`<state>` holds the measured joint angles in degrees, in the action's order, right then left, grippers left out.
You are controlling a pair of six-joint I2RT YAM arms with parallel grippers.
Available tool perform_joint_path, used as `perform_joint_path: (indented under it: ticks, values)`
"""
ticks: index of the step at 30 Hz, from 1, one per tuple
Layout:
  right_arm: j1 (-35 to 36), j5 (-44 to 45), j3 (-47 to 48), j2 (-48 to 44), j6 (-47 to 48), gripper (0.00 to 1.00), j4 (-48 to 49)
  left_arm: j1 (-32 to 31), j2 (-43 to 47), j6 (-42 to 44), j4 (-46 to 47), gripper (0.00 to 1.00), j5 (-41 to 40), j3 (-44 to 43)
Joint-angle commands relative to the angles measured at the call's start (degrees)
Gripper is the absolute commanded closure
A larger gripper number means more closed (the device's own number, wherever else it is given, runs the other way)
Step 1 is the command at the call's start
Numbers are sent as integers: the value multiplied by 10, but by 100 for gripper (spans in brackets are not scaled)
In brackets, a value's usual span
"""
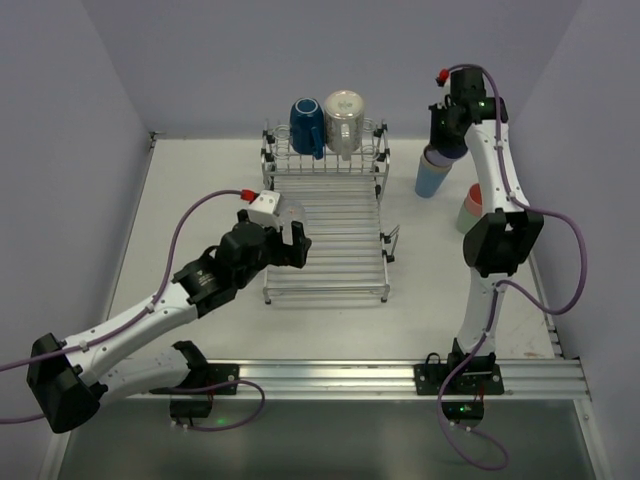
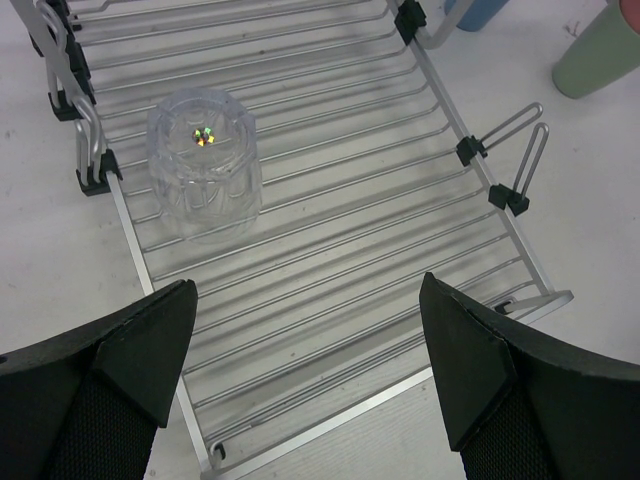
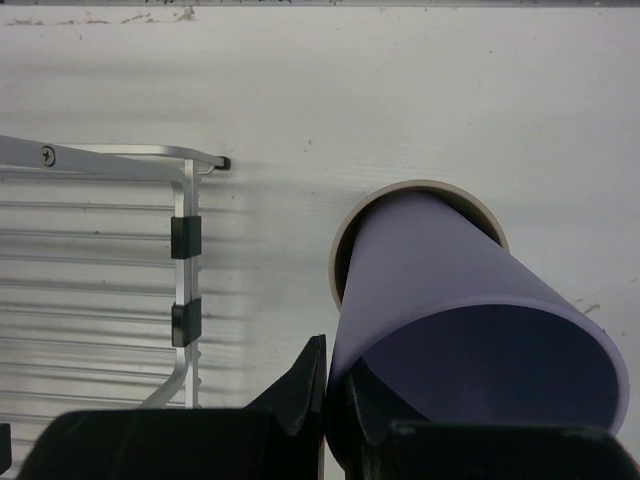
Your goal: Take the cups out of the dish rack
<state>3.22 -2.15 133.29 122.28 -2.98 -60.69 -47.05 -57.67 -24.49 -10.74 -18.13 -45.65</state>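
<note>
I will next move my left gripper outward and down, its open fingers around the clear tumbler (image 1: 292, 211) (image 2: 203, 165), which stands below and outward of it, beyond the fingers.
The chrome dish rack (image 1: 335, 255) lies mid-table. A dark-blue mug (image 1: 307, 125) and a patterned white mug (image 1: 345, 122) sit on its raised far tier. A clear tumbler (image 2: 203, 165) stands upside down on the slats near the rack's left edge. My left gripper (image 2: 308, 300) is open and empty above the rack's near slats, short of the tumbler; it also shows in the top view (image 1: 285, 243). My right gripper (image 3: 330, 400) is shut on the rim of a lavender cup (image 3: 450, 300), whose base sits inside a tan cup's rim (image 3: 420, 188), right of the rack.
The lavender cup tops a stack with a light-blue cup (image 1: 430, 180) just right of the rack's far corner. A green cup (image 1: 470, 208) with pink at its top stands nearer, beside the right arm. Wire loops (image 2: 515, 165) stick out from the rack's right side.
</note>
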Motion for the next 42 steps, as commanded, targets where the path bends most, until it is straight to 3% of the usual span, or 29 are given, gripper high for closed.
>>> perform_joint_path:
  ticks: [1, 4, 5, 9, 18, 24, 29, 33, 36, 42]
  values:
    - [7, -3, 27, 25, 76, 94, -58, -1, -4, 0, 31, 0, 0, -8]
    - [8, 3, 28, 32, 77, 77, -44, -1, -9, -2, 35, 0, 1, -6]
    - [10, 5, 30, 34, 77, 67, -43, -1, -10, -3, 37, 0, 2, -6]
    - [12, 7, 33, 34, 76, 46, -24, 0, -14, -3, 45, 0, 3, -7]
    - [16, -14, 11, -35, 39, 39, 81, 2, -38, 5, 97, 0, -27, -24]
    - [18, -79, -172, -226, -29, 25, 271, 20, -107, 13, 138, 0, -52, -66]
    - [17, -130, -407, -425, -112, 14, 426, 33, -148, 10, 174, 0, -97, -52]
    - [19, -191, -599, -548, -190, 13, 569, 60, -197, 24, 201, 0, -116, -47]
    - [20, -221, -687, -621, -240, 11, 628, 73, -228, 42, 237, 0, -94, -43]
    - [28, -268, -762, -698, -280, 11, 651, 87, -293, 70, 275, 0, -91, -57]
